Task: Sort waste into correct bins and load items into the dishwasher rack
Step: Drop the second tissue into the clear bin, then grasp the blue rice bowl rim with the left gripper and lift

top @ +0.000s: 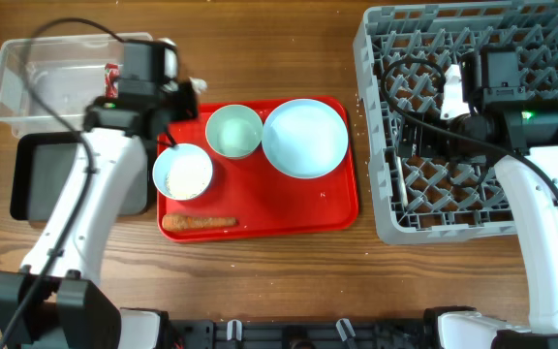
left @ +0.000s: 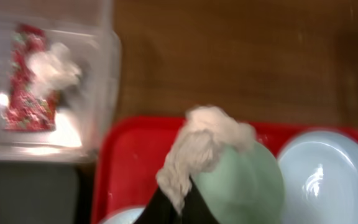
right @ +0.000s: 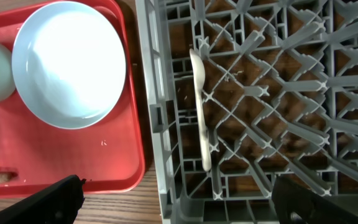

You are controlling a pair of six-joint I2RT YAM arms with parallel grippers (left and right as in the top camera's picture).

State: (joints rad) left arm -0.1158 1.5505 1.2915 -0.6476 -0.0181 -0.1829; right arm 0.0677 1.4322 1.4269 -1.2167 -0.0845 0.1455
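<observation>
Next, my left gripper moves the tissue to the left in the overhead view, then over the inside of the clear tub [top: 27, 73], which already holds a wrapper [left: 27, 81].
My left gripper [left: 179, 208] is shut on a crumpled white tissue [left: 201, 146], held above the red tray's back left corner, beside the clear tub [top: 27, 73]. A red-and-white wrapper [left: 27, 81] lies in that tub. The black tray [top: 37, 179] sits in front of the tub. My right gripper [right: 182, 205] is open and empty over the grey rack [right: 166, 93], where a white spoon [right: 202, 112] lies. The pale-blue plate [top: 305, 138], a teal bowl [top: 233, 131], a bowl with rice [top: 183, 173] and the orange-brown stick [top: 200, 222] are on the red tray. The yellow cup is out of view.
The red serving tray [top: 332, 208] lies mid-table between the bins on the left and the rack [top: 386, 194] on the right. A narrow strip of bare wood separates tray and rack. The left arm reaches over the black tray.
</observation>
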